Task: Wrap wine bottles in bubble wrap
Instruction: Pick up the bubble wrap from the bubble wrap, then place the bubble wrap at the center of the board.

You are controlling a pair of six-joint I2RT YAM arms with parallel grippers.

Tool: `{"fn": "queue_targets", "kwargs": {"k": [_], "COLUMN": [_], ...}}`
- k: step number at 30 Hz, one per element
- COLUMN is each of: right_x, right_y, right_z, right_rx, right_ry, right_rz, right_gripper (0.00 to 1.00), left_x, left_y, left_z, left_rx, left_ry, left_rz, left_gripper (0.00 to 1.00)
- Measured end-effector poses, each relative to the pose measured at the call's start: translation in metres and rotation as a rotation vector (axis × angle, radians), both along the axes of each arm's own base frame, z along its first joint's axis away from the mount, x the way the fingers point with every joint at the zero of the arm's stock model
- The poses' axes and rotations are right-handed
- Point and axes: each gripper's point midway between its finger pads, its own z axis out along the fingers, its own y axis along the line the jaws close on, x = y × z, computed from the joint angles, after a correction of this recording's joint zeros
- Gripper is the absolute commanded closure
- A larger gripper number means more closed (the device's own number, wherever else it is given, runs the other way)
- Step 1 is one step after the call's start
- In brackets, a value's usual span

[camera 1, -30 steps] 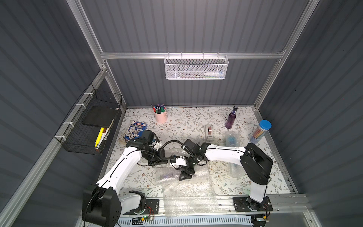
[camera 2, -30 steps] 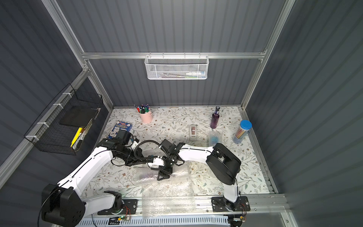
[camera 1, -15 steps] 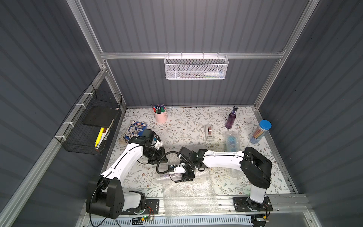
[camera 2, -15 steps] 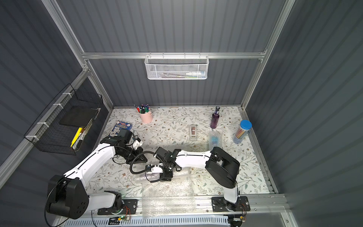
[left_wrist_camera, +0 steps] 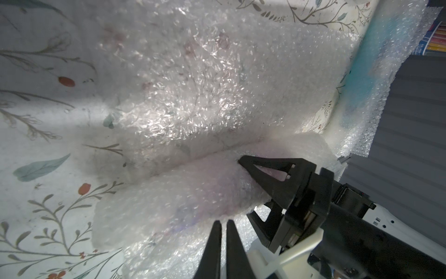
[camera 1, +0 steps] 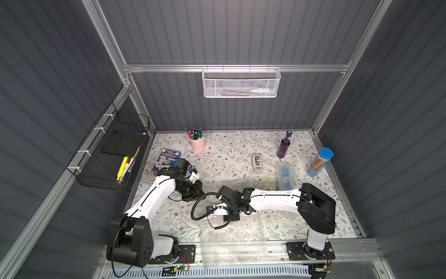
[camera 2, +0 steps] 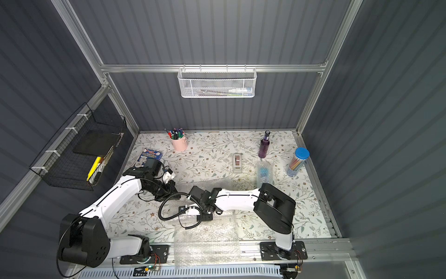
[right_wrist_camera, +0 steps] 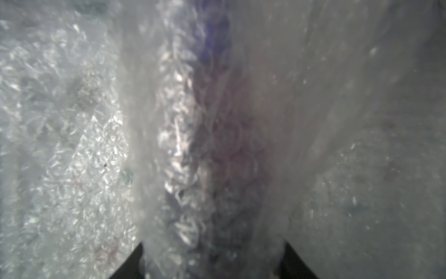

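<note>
My right gripper holds the roll, and wrap already covers the roll's bottle. I need to lift the roll next, turn it, lower it onto the bare tabletop beside the wrapped blue bottle (camera 1: 285,175) and let go of it.
A purple bottle rolled in bubble wrap (left_wrist_camera: 181,200) lies on the table near the front middle. My right gripper (right_wrist_camera: 211,263) straddles this roll (right_wrist_camera: 217,145) and its fingers press both sides; it shows in both top views (camera 1: 230,216) (camera 2: 205,216). My left gripper (left_wrist_camera: 223,222) is shut and empty just beside the roll, left of the right one (camera 1: 199,192). A spare bubble wrap sheet (camera 1: 231,239) overhangs the front edge. A wrapped blue bottle (camera 1: 285,175) lies at the right. An unwrapped purple bottle (camera 1: 284,145) stands at the back right.
A grey tape dispenser (camera 1: 257,163) sits mid-table, a pencil tube (camera 1: 319,161) at the right edge and a pink marker cup (camera 1: 197,142) at the back. A blue packet (camera 1: 166,160) lies left. A wire basket (camera 1: 108,154) hangs on the left wall.
My left gripper has barely moved and is still just beside the roll. My right gripper has shifted left over the roll and its jaws have narrowed around it.
</note>
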Motion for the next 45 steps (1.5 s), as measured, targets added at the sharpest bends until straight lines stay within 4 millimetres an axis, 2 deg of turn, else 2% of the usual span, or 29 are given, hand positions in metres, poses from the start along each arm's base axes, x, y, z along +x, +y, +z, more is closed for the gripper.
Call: {"fn": "queue_targets", "kwargs": {"k": [6, 13, 15, 17, 20, 23, 25, 29, 31, 33, 39, 45], "right_x": [0.001, 0.007, 0.011, 0.019, 0.039, 0.057, 0.062, 0.068, 0.074, 0.079, 0.093, 0.114], "right_y": [-0.010, -0.016, -0.025, -0.041, -0.079, -0.122, -0.148, -0.190, -0.208, -0.225, -0.253, -0.263], "right_z": [0.014, 0.066, 0.076, 0.081, 0.084, 0.090, 0.093, 0.092, 0.086, 0.078, 0.055, 0.024], "right_rx": [0.017, 0.144, 0.180, 0.194, 0.197, 0.224, 0.251, 0.300, 0.328, 0.361, 0.368, 0.268], "right_ry": [-0.024, -0.070, -0.056, -0.027, 0.028, 0.063, 0.087, 0.170, 0.191, 0.199, 0.198, 0.206], "right_rz": [-0.038, -0.125, -0.196, -0.302, -0.533, -0.782, -0.933, -1.234, -1.393, -1.554, -1.821, -1.868], "right_gripper": [0.62, 0.64, 0.65, 0.70, 0.70, 0.71, 0.71, 0.71, 0.68, 0.70, 0.71, 0.63], "left_x": [0.009, 0.021, 0.028, 0.034, 0.043, 0.052, 0.060, 0.068, 0.070, 0.070, 0.058, 0.048], "left_y": [-0.001, -0.001, -0.001, -0.002, -0.002, -0.001, -0.001, -0.005, -0.008, -0.012, -0.017, -0.029], "left_z": [0.008, 0.020, 0.026, 0.034, 0.043, 0.052, 0.060, 0.066, 0.062, 0.050, 0.025, 0.001], "left_rx": [-0.004, -0.012, -0.016, -0.023, -0.029, -0.028, -0.025, -0.051, -0.070, -0.093, -0.133, -0.139], "left_ry": [-0.027, -0.065, -0.086, -0.110, -0.140, -0.176, -0.208, -0.248, -0.247, -0.236, -0.177, -0.136], "left_rz": [-0.006, -0.001, 0.003, 0.005, 0.010, 0.017, 0.024, 0.019, 0.014, 0.011, 0.019, -0.007], "left_gripper": [0.92, 0.91, 0.91, 0.89, 0.87, 0.77, 0.69, 0.65, 0.65, 0.64, 0.59, 0.56]}}
